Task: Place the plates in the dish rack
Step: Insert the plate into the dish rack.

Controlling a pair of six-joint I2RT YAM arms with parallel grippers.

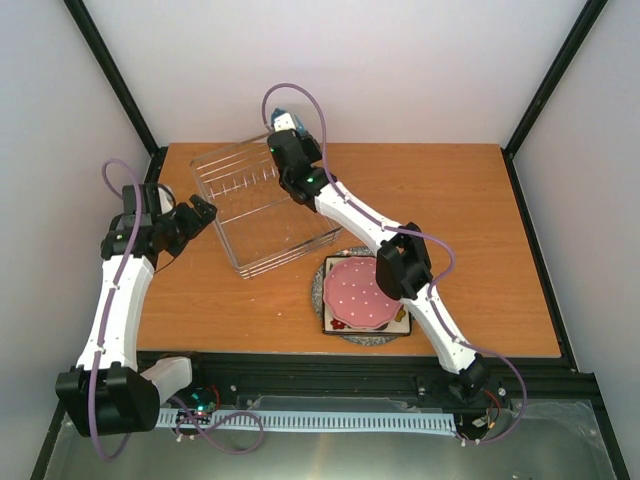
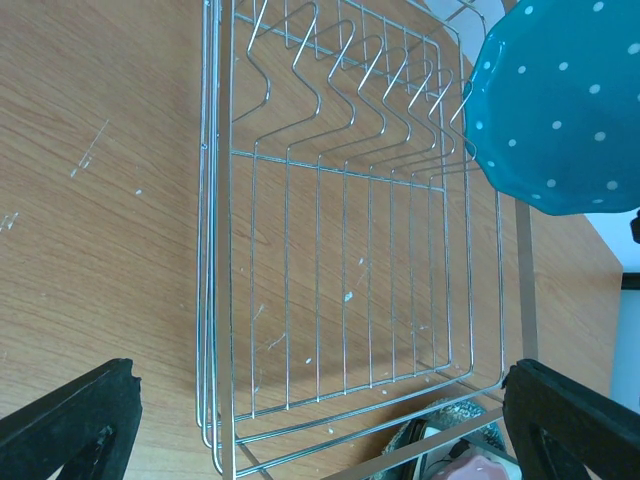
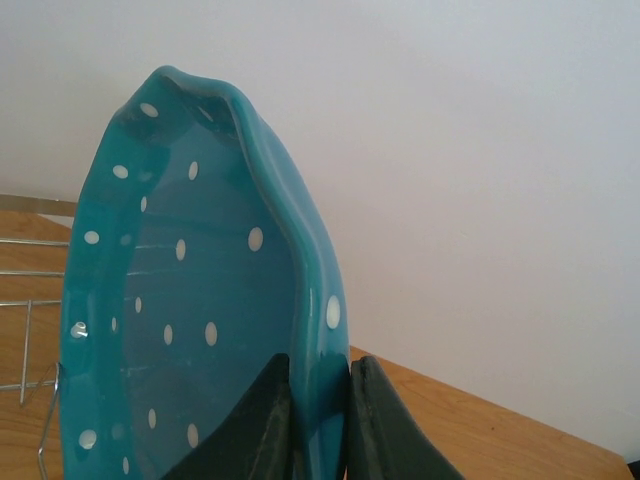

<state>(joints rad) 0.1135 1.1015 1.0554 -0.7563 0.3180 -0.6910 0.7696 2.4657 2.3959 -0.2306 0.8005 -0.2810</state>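
My right gripper lowers next, to the left in the top view, onto the rack's end wires and releases it, since the blue plate hangs upright above the rack [image 1: 255, 205].
The blue white-dotted plate [image 3: 180, 300] stands on edge in my right gripper [image 3: 318, 420], whose jaws are shut on its scalloped rim. In the top view this plate [image 1: 283, 117] hangs above the far corner of the wire dish rack [image 1: 255, 205], held by the right gripper [image 1: 287, 135]. My left gripper [image 1: 196, 216] is open at the rack's left side, with nothing between its fingers [image 2: 70, 420]. The left wrist view looks down into the dish rack [image 2: 340, 250], where no plates sit, and shows the blue plate [image 2: 560, 110] at upper right.
A stack of plates lies right of the rack: a pink dotted plate [image 1: 358, 292] on a square cream plate [image 1: 401, 322] on a round grey speckled plate [image 1: 372, 338]. The right arm's forearm crosses above the stack. Black frame posts border the table.
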